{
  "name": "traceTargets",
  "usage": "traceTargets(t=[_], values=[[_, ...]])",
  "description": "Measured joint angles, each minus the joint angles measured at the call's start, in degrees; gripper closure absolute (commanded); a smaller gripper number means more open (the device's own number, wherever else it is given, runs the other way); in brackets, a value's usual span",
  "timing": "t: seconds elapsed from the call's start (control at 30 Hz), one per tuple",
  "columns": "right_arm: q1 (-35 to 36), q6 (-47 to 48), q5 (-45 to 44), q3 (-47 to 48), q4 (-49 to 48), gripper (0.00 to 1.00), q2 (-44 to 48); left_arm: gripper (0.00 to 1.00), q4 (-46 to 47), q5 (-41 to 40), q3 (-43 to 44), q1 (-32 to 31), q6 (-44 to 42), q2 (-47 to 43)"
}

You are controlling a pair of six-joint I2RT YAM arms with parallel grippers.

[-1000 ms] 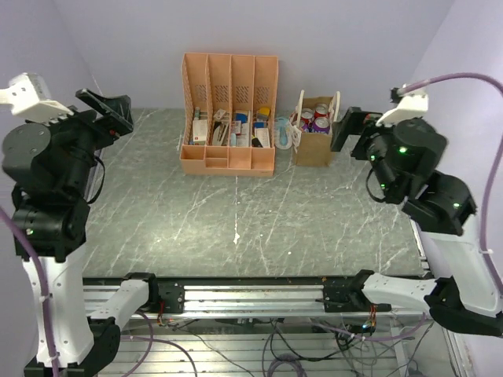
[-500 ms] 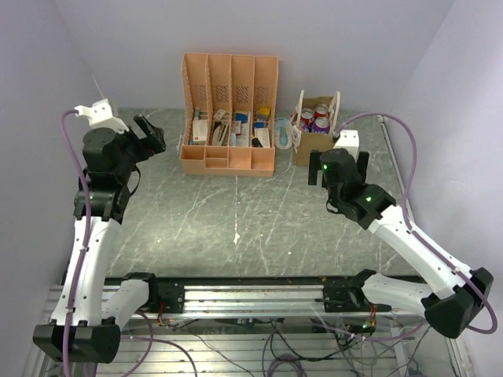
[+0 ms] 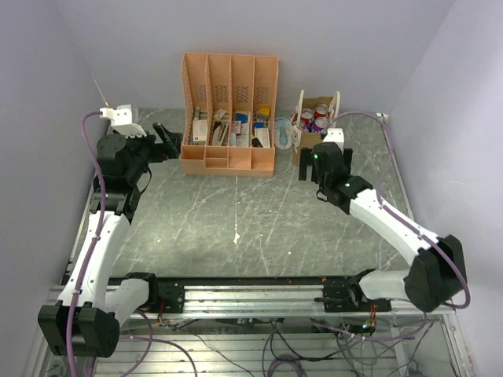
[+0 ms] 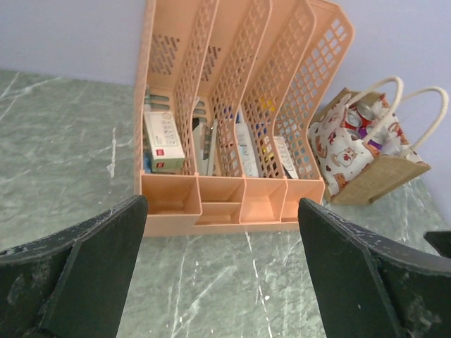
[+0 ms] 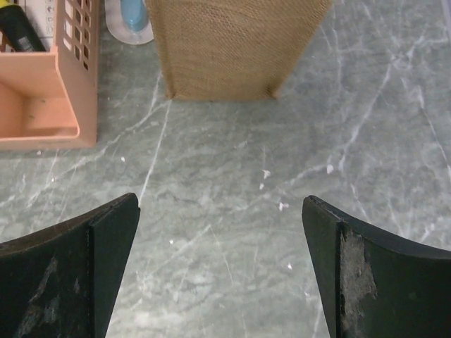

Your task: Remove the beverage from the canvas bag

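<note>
The bag's near rim corner (image 3: 295, 133) by the organizer lies outward, so my right gripper will next reach outward and toward the organizer, with its fingers open, to go around that rim of the bag.
The tan canvas bag (image 3: 313, 132) with two whitish loop handles stands at the back of the table, right of the organizer. Several beverage cans (image 3: 317, 116) stand inside it, red and purple tops showing. The left wrist view shows the bag (image 4: 370, 151) and the cans (image 4: 365, 116) at the right. Of the bag, the right wrist view shows only the lower wall (image 5: 232, 46). My right gripper (image 3: 321, 161) is open and empty, just in front of the bag. My left gripper (image 3: 169, 137) is open and empty, left of the organizer.
A salmon-pink slotted desk organizer (image 3: 229, 118) with boxes and small items stands left of the bag. A blue object (image 3: 281, 129) in a flat blister pack lies between the organizer and the bag. The grey marbled table (image 3: 236, 228) spreads in front. Purple walls close the back and sides.
Both arms have swung down and forward from raised poses. My right gripper came to just in front of the bag. My left gripper moved toward the organizer's left side.
</note>
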State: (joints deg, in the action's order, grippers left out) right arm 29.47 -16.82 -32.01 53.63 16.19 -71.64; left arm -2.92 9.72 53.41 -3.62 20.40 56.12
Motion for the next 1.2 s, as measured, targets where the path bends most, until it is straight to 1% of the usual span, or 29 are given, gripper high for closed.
traceTargets(t=[0.17,0.3,0.43,0.53,0.6,0.77,0.87,0.93,0.97,1.03,1.07,1.1,1.2], values=[[-3.6,1.2,5.3,5.0,-5.3,0.02,-8.9,0.02,3.9,3.5,-0.1,-0.3,-0.5,1.4],[-5.1,3.7,7.7,12.5,-8.7,0.05,-17.0,0.02,5.7,5.6,-0.1,-0.3,-0.9,2.5],[-5.4,6.7,9.1,23.1,-9.9,0.12,-26.1,0.02,6.7,6.7,-0.2,-0.3,-1.2,2.7],[-5.5,9.0,9.0,29.6,-10.0,0.22,-31.6,0.02,7.4,7.0,-0.2,-0.3,-1.6,2.7],[-5.7,10.3,8.9,31.7,-10.2,0.27,-34.2,0.02,7.8,7.1,-0.2,-0.3,-1.7,2.7],[-7.6,12.9,9.4,37.7,-8.3,0.32,-41.7,0.02,8.3,7.1,-0.3,-0.4,-2.1,2.7],[-8.3,13.8,9.2,39.9,-6.4,0.38,-44.7,0.02,8.3,7.1,-0.3,-0.4,-2.2,2.8],[-8.5,14.6,8.6,40.3,-5.7,0.48,-45.5,0.02,8.4,7.1,-0.3,-0.4,-2.2,3.0],[-8.6,14.8,8.5,40.3,-5.3,0.55,-45.5,0.02,8.5,7.1,-0.3,-0.4,-2.2,3.1],[-8.6,15.2,8.2,40.3,-5.0,0.72,-45.2,0.02,8.6,7.1,-0.3,-0.4,-2.2,3.2],[-8.6,15.1,8.2,40.1,-4.8,0.78,-45.0,0.02,8.7,7.1,-0.3,-0.4,-2.2,3.2],[-8.5,15.0,8.2,39.5,-4.7,0.83,-44.5,0.02,8.7,7.1,-0.3,-0.4,-2.2,3.2],[-8.4,14.3,8.5,36.6,-4.6,0.91,-42.3,0.02,8.7,7.1,-0.3,-0.4,-2.3,3.2]])
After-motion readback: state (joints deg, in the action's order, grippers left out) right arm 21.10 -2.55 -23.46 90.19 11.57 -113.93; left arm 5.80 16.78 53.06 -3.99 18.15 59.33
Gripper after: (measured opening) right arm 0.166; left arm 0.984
